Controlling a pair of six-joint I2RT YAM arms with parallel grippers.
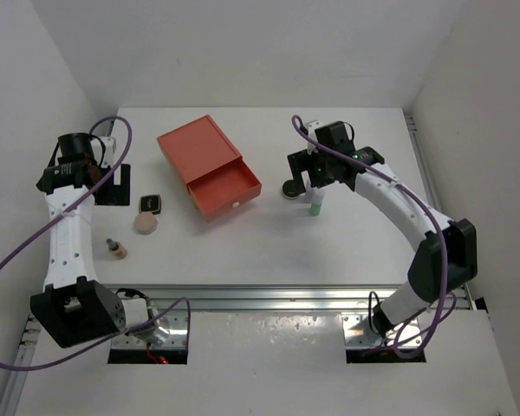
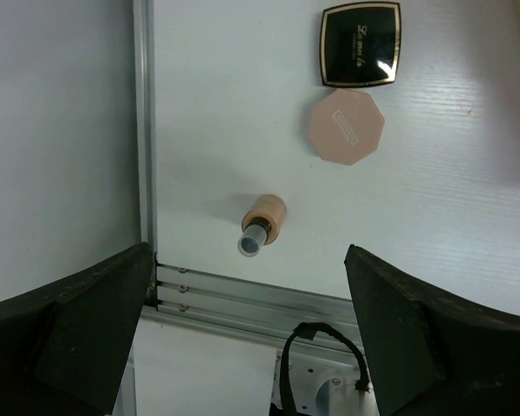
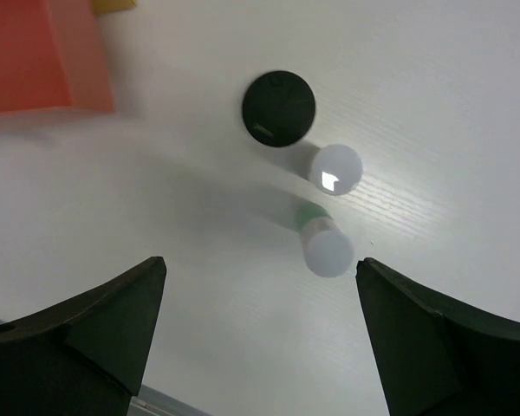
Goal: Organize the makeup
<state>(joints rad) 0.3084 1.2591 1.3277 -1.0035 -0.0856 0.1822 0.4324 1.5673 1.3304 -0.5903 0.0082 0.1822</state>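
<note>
The upright pale-green tube is below and toward the right in the wrist view. My right gripper needs to move that way and down to the tube next, with its fingers on both sides of its white cap [image 1: 318,197] [image 3: 328,252].
The makeup lies in two groups. On the left are a dark square case [image 1: 150,204] [image 2: 360,45], a peach puff [image 1: 146,223] [image 2: 347,126] and a brownish tube [image 1: 115,249] [image 2: 264,224]. My left gripper [image 1: 113,189] [image 2: 250,269] hangs open above and behind them, holding nothing. On the right stand a black round compact [image 3: 278,108], a white tube [image 3: 335,169] and a pale-green tube [image 1: 316,206] [image 3: 323,243]. My right gripper [image 1: 305,178] [image 3: 261,262] hovers open over these, with nothing between its fingers.
A coral-red drawer box [image 1: 210,165] [image 3: 35,56] sits at the table's middle back, its drawer [image 1: 228,189] pulled out toward the front. A metal rail [image 2: 243,295] runs along the near table edge. White walls close in on the left, back and right.
</note>
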